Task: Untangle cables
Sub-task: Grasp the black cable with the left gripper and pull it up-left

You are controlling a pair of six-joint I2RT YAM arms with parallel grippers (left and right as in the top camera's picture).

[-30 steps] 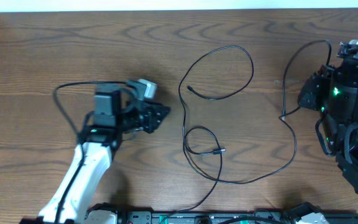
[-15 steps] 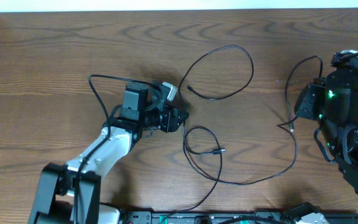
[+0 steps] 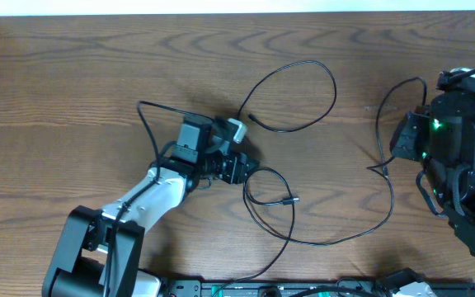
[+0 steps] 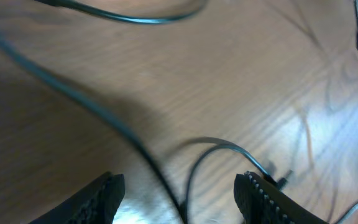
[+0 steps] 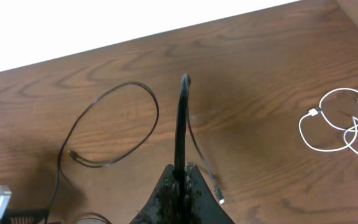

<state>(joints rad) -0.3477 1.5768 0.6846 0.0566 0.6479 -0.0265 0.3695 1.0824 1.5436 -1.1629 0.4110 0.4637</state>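
Observation:
The left gripper should move slightly toward the small loop and close on the piece of cable from the big loop (image 3: 247, 172) (image 4: 175, 200), because that piece runs between its open fingers.
Black cables loop and cross mid-table: a big loop (image 3: 334, 91) at the back and a small loop with a plug end (image 3: 292, 200) in front. My left gripper (image 3: 244, 169) is open right beside the small loop. In the left wrist view its fingers (image 4: 182, 199) straddle two crossing strands (image 4: 188, 186), with the plug (image 4: 279, 181) just to the right. My right gripper (image 5: 180, 183) is shut on a black cable (image 5: 179, 118), which arches up and hangs down to a plug end (image 5: 220, 200). In the overhead view that gripper (image 3: 404, 136) holds the strand (image 3: 378, 115) at the right.
A thin white cord (image 5: 344, 124) lies coiled by itself on the table, off to the right in the right wrist view. The right arm's bulky body (image 3: 460, 157) fills the right edge. The table's far edge (image 3: 221, 14) meets a white wall.
My left arm has swung right and forward, from open table to the small cable loop. The right gripper has kept its hold, and its strand has shifted slightly.

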